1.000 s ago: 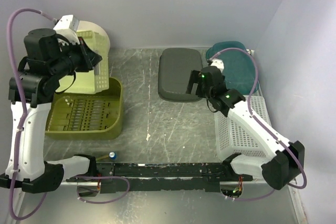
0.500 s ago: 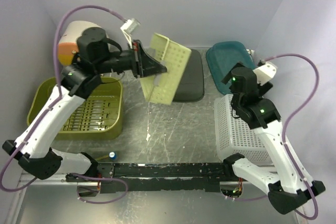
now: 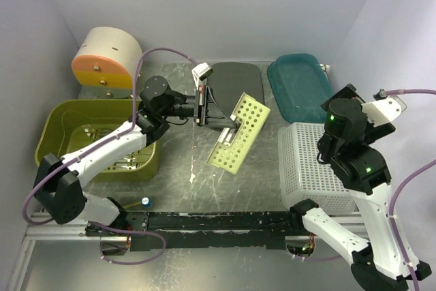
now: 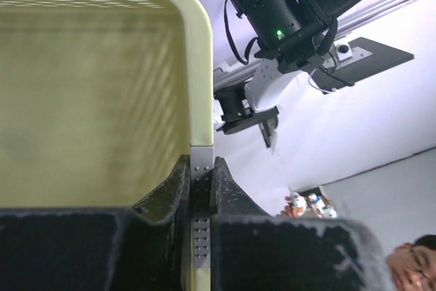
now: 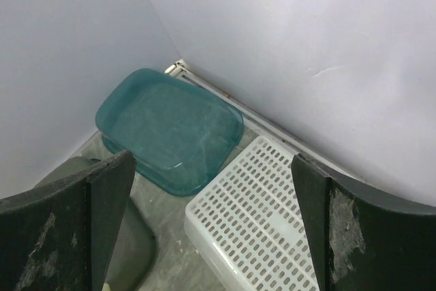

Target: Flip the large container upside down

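Observation:
My left gripper lowers next, then draws the pale green tray's rim toward the olive-green container [image 3: 65, 122] and opens. The tray [image 3: 238, 133] hangs above the table, its open side facing sideways.
The large olive-green container [image 3: 65, 122] stands open side up at the table's left, its slotted bottom showing; no gripper touches it. My left gripper [image 3: 203, 107] reaches right of it to the table's middle and is shut on the rim of a pale green perforated tray [image 3: 238, 133], which hangs tilted well above the table. In the left wrist view the jaws [image 4: 199, 182] pinch that tray's rim [image 4: 199, 66]. My right gripper [image 3: 338, 110] is raised above the white basket, open and empty [image 5: 211, 189].
A dark grey tub [image 3: 235, 83] lies upside down behind the held tray. A teal bin [image 3: 300, 86] sits at the back right, a white slotted basket [image 3: 313, 168] upside down at the right. A cream and orange drum [image 3: 105, 59] stands at the back left. A small blue item [image 3: 146, 202] lies near the front rail.
My left arm has carried the pale green tray from above the olive container rightward and down to the table's middle. My right arm has drawn back from the grey tub and risen.

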Motion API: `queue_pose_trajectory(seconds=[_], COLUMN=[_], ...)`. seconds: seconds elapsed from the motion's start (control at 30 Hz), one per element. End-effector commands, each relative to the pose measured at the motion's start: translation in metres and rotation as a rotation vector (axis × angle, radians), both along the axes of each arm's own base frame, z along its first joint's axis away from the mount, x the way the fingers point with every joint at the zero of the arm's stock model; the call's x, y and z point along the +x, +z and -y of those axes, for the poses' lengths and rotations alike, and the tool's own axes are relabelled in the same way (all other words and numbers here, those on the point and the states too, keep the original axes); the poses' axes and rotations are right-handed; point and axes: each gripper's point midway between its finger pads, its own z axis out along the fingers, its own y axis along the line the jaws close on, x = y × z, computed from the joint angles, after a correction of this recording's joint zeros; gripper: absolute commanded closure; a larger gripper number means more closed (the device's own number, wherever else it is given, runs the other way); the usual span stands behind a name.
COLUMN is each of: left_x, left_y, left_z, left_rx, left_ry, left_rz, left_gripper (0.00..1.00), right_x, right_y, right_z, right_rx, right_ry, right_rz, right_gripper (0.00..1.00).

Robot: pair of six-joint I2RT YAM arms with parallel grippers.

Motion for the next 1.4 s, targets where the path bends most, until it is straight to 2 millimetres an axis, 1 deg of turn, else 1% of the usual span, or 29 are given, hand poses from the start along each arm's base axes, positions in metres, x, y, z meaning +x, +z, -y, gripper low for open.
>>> queue_pose_trajectory(seconds=[0.0, 0.1, 0.13, 0.17, 0.23, 0.37, 0.47, 0.67, 0.8, 0.9, 1.0, 1.1, 1.13, 1.23, 1.3, 1.33, 1.37], left_x=[-0.025, -0.021, -0.020, -0.018, -0.015, -0.016, -0.017, -0.011, -0.006, 0.001, 0.009, 0.021, 0.025, 0.040, 0.048, 0.054, 0.058], left_y=[0.036, 0.024, 0.022, 0.016, 0.012, 0.000, -0.013, -0.034, -0.046, -0.054, -0.067, -0.084, -0.088, -0.098, -0.109, -0.120, -0.127], left_z=[-0.012, -0.009, -0.009, -0.008, -0.009, -0.009, -0.007, -0.004, -0.008, -0.011, -0.016, -0.024, -0.029, -0.046, -0.055, -0.057, -0.060], left_rx=[-0.144, -0.115, -0.126, -0.133, -0.168, -0.200, -0.177, -0.145, -0.181, -0.208, -0.203, -0.167, -0.161, -0.122, -0.066, -0.008, 0.035], left_ry=[-0.105, -0.102, -0.100, -0.091, -0.077, -0.114, -0.140, -0.142, -0.122, -0.089, -0.053, 0.003, 0.024, 0.094, 0.146, 0.177, 0.202], left_rz=[0.076, 0.019, 0.008, -0.048, -0.091, -0.159, -0.206, -0.329, -0.426, -0.475, -0.517, -0.553, -0.561, -0.558, -0.551, -0.576, -0.567], left_gripper=[0.93, 0.93, 0.93, 0.93, 0.93, 0.93, 0.93, 0.93, 0.93, 0.93, 0.93, 0.91, 0.88, 0.72, 0.57, 0.48, 0.40], right_x=[0.003, 0.006, 0.007, 0.007, 0.008, 0.010, 0.014, 0.019, 0.020, 0.021, 0.022, 0.023, 0.024, 0.025, 0.026, 0.026, 0.027], right_y=[-0.005, -0.009, -0.010, -0.010, -0.011, -0.012, -0.012, -0.018, -0.021, -0.022, -0.024, -0.028, -0.029, -0.033, -0.035, -0.036, -0.036], right_z=[0.004, 0.001, 0.001, 0.001, 0.001, -0.001, -0.003, -0.006, -0.008, -0.008, -0.010, -0.012, -0.013, -0.015, -0.016, -0.016, -0.017], right_rx=[-0.039, -0.042, -0.043, -0.044, -0.038, -0.027, -0.036, -0.035, -0.032, -0.031, -0.030, -0.028, -0.026, -0.018, -0.014, -0.014, -0.012], right_ry=[-0.047, -0.036, -0.034, -0.033, -0.035, -0.035, -0.028, -0.020, -0.012, -0.010, 0.001, 0.011, 0.015, 0.028, 0.034, 0.035, 0.038], right_rz=[-0.041, -0.061, -0.062, -0.062, -0.052, -0.036, -0.052, -0.071, -0.075, -0.083, -0.091, -0.100, -0.103, -0.109, -0.111, -0.114, -0.113], right_gripper=[0.00, 0.00, 0.00, 0.00, 0.00, 0.00, 0.00, 0.00, 0.00, 0.00, 0.00, 0.00, 0.00, 0.00, 0.00, 0.00, 0.00])
